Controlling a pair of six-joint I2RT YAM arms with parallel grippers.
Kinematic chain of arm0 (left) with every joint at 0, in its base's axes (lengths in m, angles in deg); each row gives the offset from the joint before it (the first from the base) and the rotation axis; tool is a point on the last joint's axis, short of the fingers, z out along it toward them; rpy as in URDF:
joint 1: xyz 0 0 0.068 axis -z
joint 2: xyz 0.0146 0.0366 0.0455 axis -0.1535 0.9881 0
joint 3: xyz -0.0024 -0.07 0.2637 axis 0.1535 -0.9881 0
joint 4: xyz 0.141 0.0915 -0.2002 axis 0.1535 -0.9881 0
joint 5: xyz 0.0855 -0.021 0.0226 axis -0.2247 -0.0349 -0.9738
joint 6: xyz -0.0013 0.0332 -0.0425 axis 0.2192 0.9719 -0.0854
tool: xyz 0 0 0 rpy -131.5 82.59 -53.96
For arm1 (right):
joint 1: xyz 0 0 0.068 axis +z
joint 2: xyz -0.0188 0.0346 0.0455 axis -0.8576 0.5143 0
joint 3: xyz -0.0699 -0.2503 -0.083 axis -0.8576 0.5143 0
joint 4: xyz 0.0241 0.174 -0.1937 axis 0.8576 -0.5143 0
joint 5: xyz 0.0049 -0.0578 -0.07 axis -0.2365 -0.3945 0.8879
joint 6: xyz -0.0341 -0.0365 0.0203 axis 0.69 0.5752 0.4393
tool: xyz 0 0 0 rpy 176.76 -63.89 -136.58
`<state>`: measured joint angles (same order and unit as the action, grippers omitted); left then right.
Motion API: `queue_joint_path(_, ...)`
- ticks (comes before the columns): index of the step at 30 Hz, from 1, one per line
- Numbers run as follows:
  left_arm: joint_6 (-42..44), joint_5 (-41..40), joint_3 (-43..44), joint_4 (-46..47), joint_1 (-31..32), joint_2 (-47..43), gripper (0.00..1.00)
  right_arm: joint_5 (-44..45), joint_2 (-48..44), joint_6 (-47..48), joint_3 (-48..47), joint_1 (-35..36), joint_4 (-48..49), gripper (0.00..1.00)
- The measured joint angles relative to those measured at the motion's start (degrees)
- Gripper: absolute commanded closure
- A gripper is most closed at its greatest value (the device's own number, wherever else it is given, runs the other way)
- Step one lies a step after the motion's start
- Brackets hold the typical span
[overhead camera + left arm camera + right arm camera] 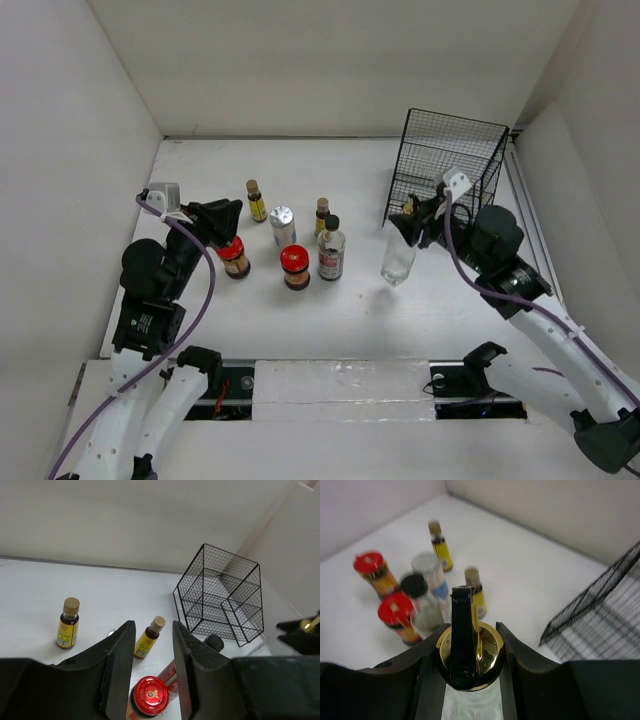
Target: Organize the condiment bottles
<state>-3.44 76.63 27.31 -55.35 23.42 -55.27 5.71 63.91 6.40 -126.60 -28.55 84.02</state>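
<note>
I will next move my right gripper up, outward, then down over the rack's far shelf (427, 158) to let go of the clear bottle (398, 258) there, since the mesh is empty.
My right gripper (415, 226) is shut on the gold cap of the clear bottle (398, 258) and holds it upright in front of the rack; in the right wrist view the fingers clamp the gold cap (470, 652). My left gripper (224, 217) is open and empty, hovering over the left red-lidded jar (235, 257). The other red-lidded jar (295, 267), black-capped sauce bottle (331, 250), silver-lidded white jar (283, 225) and two yellow-labelled bottles (256, 201) (322, 214) stand mid-table. In the left wrist view a red lid (148, 696) shows below, between my open fingers.
The black wire rack (445, 165) stands at the back right by the right wall, and it also shows in the left wrist view (220, 595). White walls close in the table on three sides.
</note>
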Motion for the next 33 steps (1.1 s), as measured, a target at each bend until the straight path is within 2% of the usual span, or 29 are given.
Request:
queue_joint_path(9, 0.96, 1.40, -1.05, -0.20, 0.00, -1.81, 0.69, 4.72, 14.86, 2.45, -30.10, -0.61, 4.26, 1.00)
queue_joint_path(18, 0.79, 0.94, -1.31, -0.26, 0.00, -2.14, 0.69, 5.64, 37.97, 5.38, -55.60, -13.03, 5.09, 1.00)
queue_joint_path(26, 0.79, 0.00, -1.33, -0.39, 0.00, -2.21, 0.69, 6.56, 52.65, 5.55, -66.31, -18.91, 4.00, 1.00)
queue_joint_path(33, 0.79, -0.13, -1.33, -0.37, 0.00, -2.08, 0.69, 10.01, 58.03, 4.20, -69.33, -19.67, 3.30, 1.00)
